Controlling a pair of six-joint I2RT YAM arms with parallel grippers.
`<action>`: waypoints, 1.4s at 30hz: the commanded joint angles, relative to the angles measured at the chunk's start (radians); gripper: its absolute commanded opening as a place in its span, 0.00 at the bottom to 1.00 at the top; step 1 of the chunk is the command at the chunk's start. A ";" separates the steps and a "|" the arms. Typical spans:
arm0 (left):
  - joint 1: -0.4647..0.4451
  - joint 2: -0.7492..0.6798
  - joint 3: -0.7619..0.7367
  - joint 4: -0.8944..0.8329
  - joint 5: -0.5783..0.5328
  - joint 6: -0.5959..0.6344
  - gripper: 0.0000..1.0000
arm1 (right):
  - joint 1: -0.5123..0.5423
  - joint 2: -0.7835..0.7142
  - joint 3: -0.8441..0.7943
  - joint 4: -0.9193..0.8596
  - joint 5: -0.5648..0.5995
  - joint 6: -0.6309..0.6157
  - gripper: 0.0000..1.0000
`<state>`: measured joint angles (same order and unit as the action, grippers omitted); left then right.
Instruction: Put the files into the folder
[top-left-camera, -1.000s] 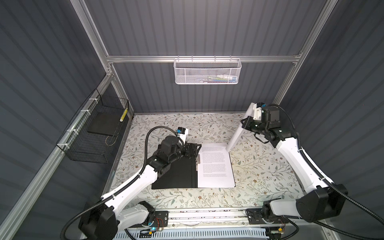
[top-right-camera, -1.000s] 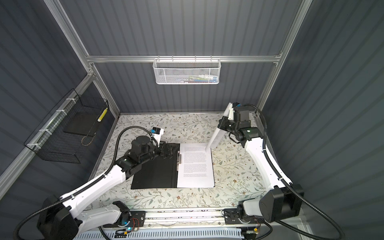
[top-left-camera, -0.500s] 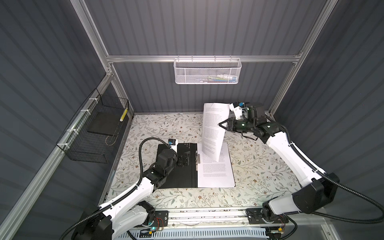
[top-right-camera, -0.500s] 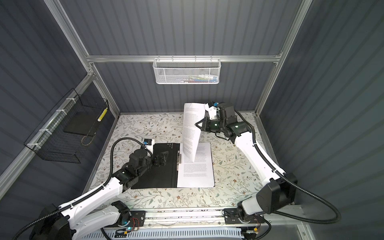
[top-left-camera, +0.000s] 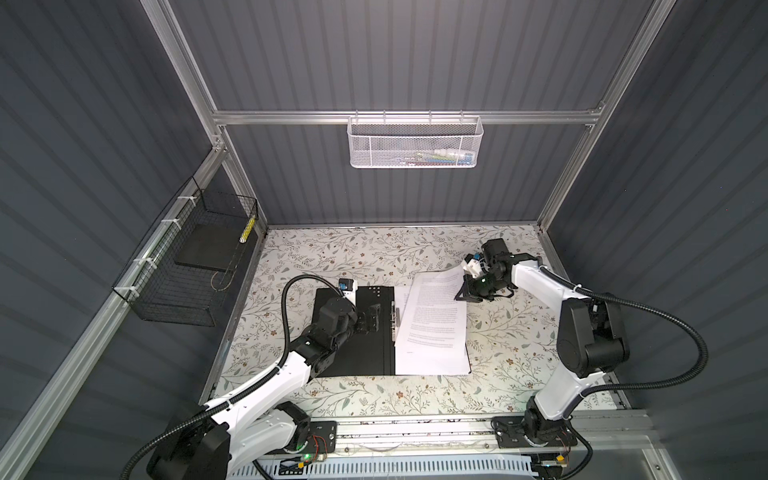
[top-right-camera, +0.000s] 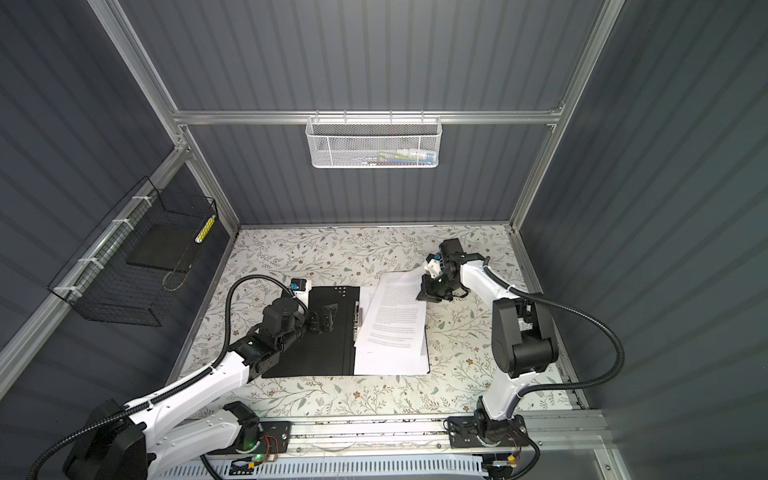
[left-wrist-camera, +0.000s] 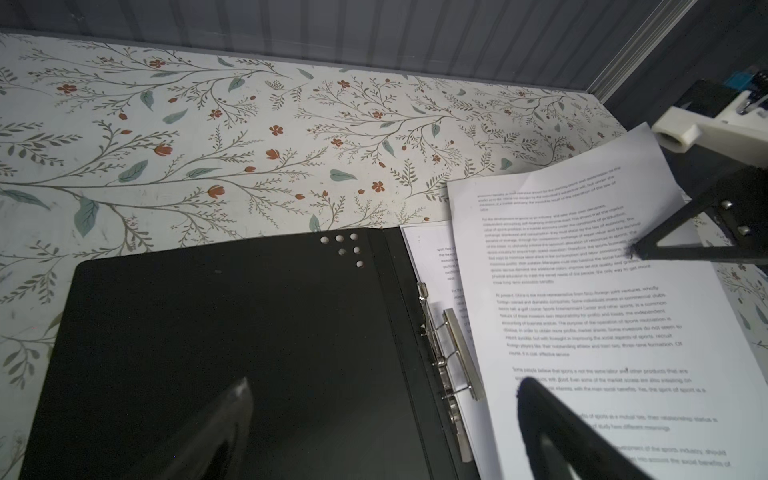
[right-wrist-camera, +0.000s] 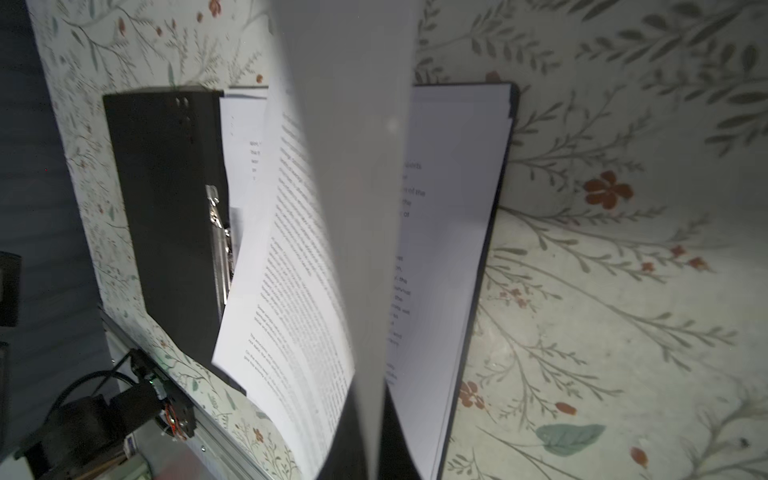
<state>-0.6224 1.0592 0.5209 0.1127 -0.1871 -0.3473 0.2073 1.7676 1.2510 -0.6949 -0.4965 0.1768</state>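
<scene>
I will next move my right gripper toward the folder's spine clip and down to the files' far corner (right-wrist-camera: 486, 108) below it and release, because the top sheet is crooked.
The folder (top-left-camera: 365, 357) (top-right-camera: 316, 357) lies open on the table, black inside, with its metal spine clip (left-wrist-camera: 449, 353) raised. White printed files (top-left-camera: 432, 361) (left-wrist-camera: 432, 257) fill its right half. One more sheet (top-left-camera: 432, 316) (top-right-camera: 395, 316) (left-wrist-camera: 582, 311) (right-wrist-camera: 299, 270) lies askew on them, its far right corner lifted. My right gripper (top-left-camera: 460, 297) (top-right-camera: 420, 296) (right-wrist-camera: 370, 457) is shut on that corner. My left gripper (top-left-camera: 372, 320) (top-right-camera: 326, 319) (left-wrist-camera: 384, 384) hovers open over the left cover beside the clip, holding nothing.
A white mesh basket (top-left-camera: 415, 143) hangs on the back wall. A black wire basket (top-left-camera: 195, 266) on the left wall holds a dark slab (top-left-camera: 203, 245). Grey walls close in three sides, and a metal rail (top-left-camera: 415, 428) runs along the front.
My right gripper carried the sheet from the far right over the folder, where it hung upright, then lowered it onto the stack. My left gripper pulled back from the folder's far edge to mid-cover.
</scene>
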 joint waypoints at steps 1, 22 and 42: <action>0.003 -0.001 0.033 -0.002 0.003 0.000 1.00 | 0.008 0.004 0.014 -0.050 0.054 -0.093 0.01; 0.003 0.010 0.050 -0.027 0.046 -0.008 1.00 | 0.087 0.065 0.057 -0.020 -0.019 -0.142 0.04; 0.003 0.028 0.056 -0.030 0.054 -0.009 1.00 | 0.119 0.105 0.082 -0.033 -0.018 -0.147 0.05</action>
<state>-0.6224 1.0874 0.5434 0.0914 -0.1410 -0.3508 0.3202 1.8698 1.3109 -0.7044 -0.5095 0.0463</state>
